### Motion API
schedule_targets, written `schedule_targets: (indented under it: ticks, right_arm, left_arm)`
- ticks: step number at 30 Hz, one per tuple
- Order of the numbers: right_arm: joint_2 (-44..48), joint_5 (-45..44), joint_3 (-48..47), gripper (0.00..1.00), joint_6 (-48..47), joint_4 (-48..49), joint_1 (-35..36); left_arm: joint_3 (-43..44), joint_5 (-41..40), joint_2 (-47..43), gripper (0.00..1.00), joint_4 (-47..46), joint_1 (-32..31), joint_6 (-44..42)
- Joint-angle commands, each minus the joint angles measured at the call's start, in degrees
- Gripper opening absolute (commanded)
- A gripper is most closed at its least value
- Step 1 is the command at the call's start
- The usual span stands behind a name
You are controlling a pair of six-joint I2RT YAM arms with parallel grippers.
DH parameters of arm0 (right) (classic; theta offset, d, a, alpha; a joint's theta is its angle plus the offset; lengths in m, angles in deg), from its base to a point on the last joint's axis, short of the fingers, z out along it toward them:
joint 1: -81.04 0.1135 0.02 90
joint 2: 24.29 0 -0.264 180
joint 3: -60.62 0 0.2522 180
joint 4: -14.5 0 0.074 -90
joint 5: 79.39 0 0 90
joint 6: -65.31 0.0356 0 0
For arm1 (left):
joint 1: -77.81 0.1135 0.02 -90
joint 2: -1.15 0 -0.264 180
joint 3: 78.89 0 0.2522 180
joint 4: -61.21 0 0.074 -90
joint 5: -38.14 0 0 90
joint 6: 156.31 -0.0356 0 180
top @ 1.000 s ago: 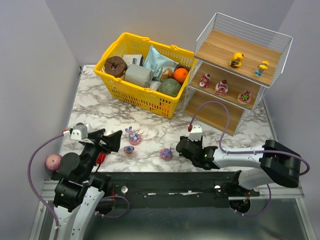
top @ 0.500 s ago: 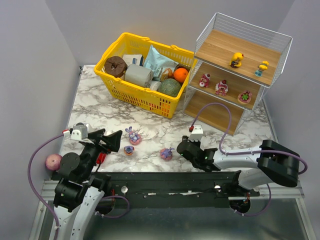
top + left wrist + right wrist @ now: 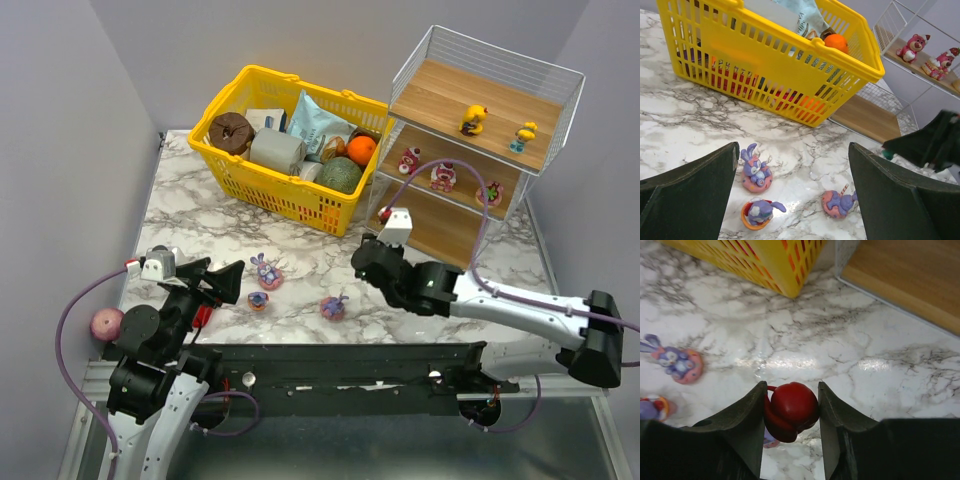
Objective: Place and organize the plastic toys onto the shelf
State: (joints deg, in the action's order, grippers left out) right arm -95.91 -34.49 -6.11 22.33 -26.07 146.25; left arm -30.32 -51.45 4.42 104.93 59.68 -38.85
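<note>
The right gripper lifts outward over the top board's end by the basket next and releases the red toy there, since the spot beside the ducks is bare.
My right gripper (image 3: 366,262) (image 3: 791,389) is shut on a small red toy (image 3: 791,411) and holds it above the marble, in front of the shelf's (image 3: 440,95) bottom board (image 3: 910,280). Two yellow ducks (image 3: 473,119) stand on the top board. Three red-pink figures (image 3: 443,175) (image 3: 911,46) stand on the middle board. Three purple bunnies lie on the table: one on a pink ring (image 3: 265,271) (image 3: 756,170) (image 3: 677,362), one in an orange cup (image 3: 258,300) (image 3: 759,212), one tipped over (image 3: 333,306) (image 3: 838,202). My left gripper (image 3: 222,280) (image 3: 792,150) is open and empty, near and above the bunnies.
A yellow basket (image 3: 225,170) (image 3: 765,60) (image 3: 785,260) full of groceries stands at the back, left of the shelf. A pink ball (image 3: 105,323) lies by the table's left near edge, beside my left arm.
My right gripper has risen and moved back toward the shelf with the red toy in it, arm stretching out. The left arm and the bunnies have not moved.
</note>
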Motion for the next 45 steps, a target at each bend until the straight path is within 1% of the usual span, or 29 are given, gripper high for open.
schedule_targets:
  ticks: [1, 2, 4, 5, 6, 7, 8, 9, 10, 11, 12, 16, 22, 23, 25, 29, 38, 43, 45]
  right_arm:
    - [3.32, -3.06, -11.6, 0.05, -6.31, -17.63, 0.27]
    - [3.24, -3.41, -17.55, 0.05, -7.11, -19.75, 0.09]
    - [2.62, -4.64, -23.2, 0.05, -10.26, -24.23, -0.34]
    - [2.36, -4.82, -28.97, 0.05, -12.03, -24.95, -1.39]
    - [1.75, -4.82, -31.38, 0.05, -13.78, -25.4, -2.27]
    - [1.39, -4.39, -34.19, 0.05, -17.8, -25.66, -3.24]
    - [0.87, -3.95, -36.65, 0.05, -19.85, -25.75, -5.07]
    - [0.6, -3.68, -41.55, 0.05, -21.61, -25.66, -5.61]
    - [-0.45, -3.24, -43.77, 0.05, -25.71, -25.32, -5.97]
    - [-1.07, -2.63, -45.8, 0.06, -27.58, -25.22, -7.1]
    - [-1.59, -2.36, -50.08, 0.05, -29.17, -25.22, -7.72]
    - [-4.58, 1.23, -57.31, 0.06, -38.03, -23.04, -10.97]
    - [-10.11, 9.14, -64.97, 0.06, -46.04, -21.97, -17.83]
    - [-10.91, 9.85, -67.42, 0.06, -46.49, -22.06, -18.53]
    - [-13.63, 10.38, -69.71, 0.07, -49.39, -22.32, -20.55]
    - [-17.41, 13.72, -74.29, 0.07, -51.33, -22.15, -23.98]
    - [-21.54, 20.57, -77.63, 0.07, -50.46, -23.46, -29.79]
    - [-22.86, 21.37, -78.69, 0.08, -50.37, -24.08, -31.72]
    - [-24.26, 22.16, -80.44, 0.09, -50.45, -25.31, -32.6]
  left_arm:
    - [0.09, -1.02, -0.54, 0.99, 0.54, -0.15, -0.13]
    - [0.09, -0.93, -0.46, 0.99, 0.54, -0.15, -0.13]
    - [0.09, -1.02, -0.63, 0.99, 0.54, -0.15, -0.13]
    - [0.09, -1.02, -0.54, 0.99, 0.54, -0.15, -0.04]
    - [0.0, -1.02, -0.72, 0.99, 0.54, -0.15, -0.04]
    - [0.0, -1.02, -0.63, 0.99, 0.54, -0.15, -0.04]
    - [0.0, -1.02, -0.72, 0.99, 0.54, -0.15, -0.04]
    - [0.08, -1.11, -0.63, 0.99, 0.54, -0.15, -0.04]
    - [0.0, -1.11, -0.72, 0.99, 0.54, -0.15, -0.04]
    - [0.0, -1.11, -0.63, 0.99, 0.54, -0.15, -0.04]
    - [0.0, -1.11, -0.72, 0.99, 0.46, -0.15, -0.04]
    - [0.0, -0.93, -0.28, 0.99, 0.54, -0.15, -0.04]
    - [0.0, -0.93, -0.19, 0.99, 0.45, -0.15, -0.04]
    - [0.0, -0.93, -0.19, 0.99, 0.37, -0.15, -0.04]
    - [0.0, -0.84, 0.07, 0.99, 0.46, -0.15, -0.04]
    - [-0.18, -0.93, 0.25, 0.99, 0.37, -0.15, -0.04]
    - [-0.09, -0.93, 1.13, 0.99, 0.37, -0.15, -0.04]
    - [-0.09, -0.84, 1.39, 0.99, 0.28, -0.15, -0.04]
    - [-0.18, -0.76, 1.39, 0.99, 0.28, -0.15, -0.04]
